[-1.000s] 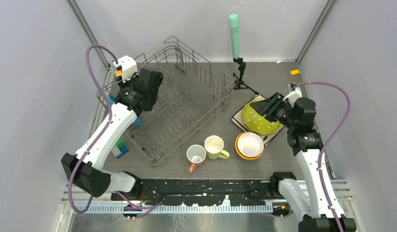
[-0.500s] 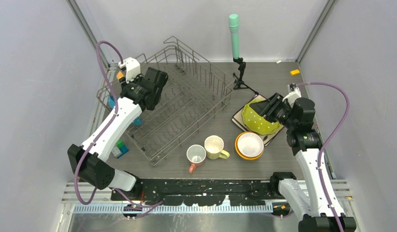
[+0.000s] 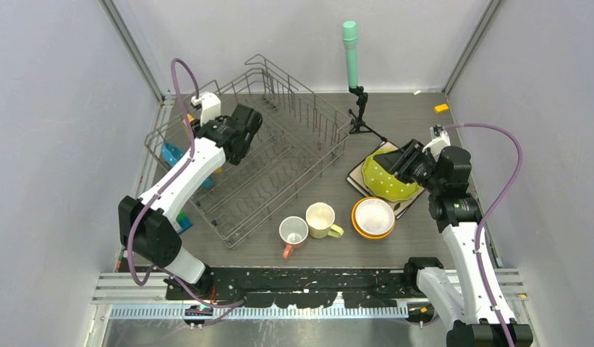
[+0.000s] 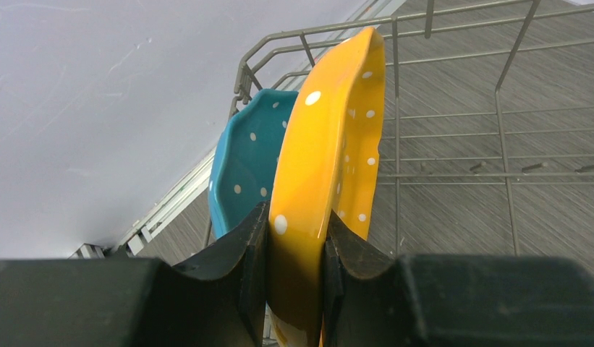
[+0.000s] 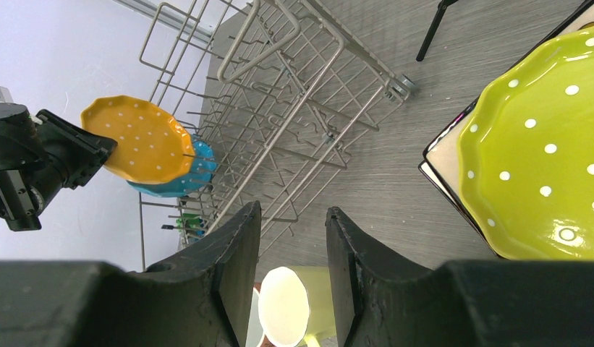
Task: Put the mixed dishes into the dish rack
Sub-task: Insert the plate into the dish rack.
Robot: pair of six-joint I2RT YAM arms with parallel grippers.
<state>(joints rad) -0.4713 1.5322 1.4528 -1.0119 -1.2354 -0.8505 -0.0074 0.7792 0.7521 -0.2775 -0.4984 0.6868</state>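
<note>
My left gripper lowers and tilts the orange plate into the rack (image 3: 276, 155) space below it next, beside the blue dotted plate. Then it releases the orange plate's rim.
My left gripper (image 4: 294, 246) is shut on the rim of an orange dotted plate (image 4: 337, 137), held on edge inside the left end of the wire dish rack (image 3: 276, 155). A blue dotted plate (image 4: 243, 166) stands right behind it. The right wrist view shows both plates, orange (image 5: 138, 137) and blue (image 5: 181, 181). My right gripper (image 3: 406, 160) is open and empty above the yellow-green plate (image 3: 388, 179), which lies on the white square plate (image 3: 356, 176). A pink mug (image 3: 293, 233), a pale-yellow mug (image 3: 321, 219) and a white bowl (image 3: 373, 215) nested in an orange bowl (image 3: 358, 225) sit on the table in front.
A green-topped cylinder on a black tripod (image 3: 350, 50) stands behind the rack's right end. A small blue-green box (image 3: 180, 220) lies left of the rack's near corner. A small orange piece (image 3: 441, 108) lies at the back right. Grey walls close in on three sides.
My left arm has moved down, carrying the orange plate. The right arm and the dishes on the table have not moved.
</note>
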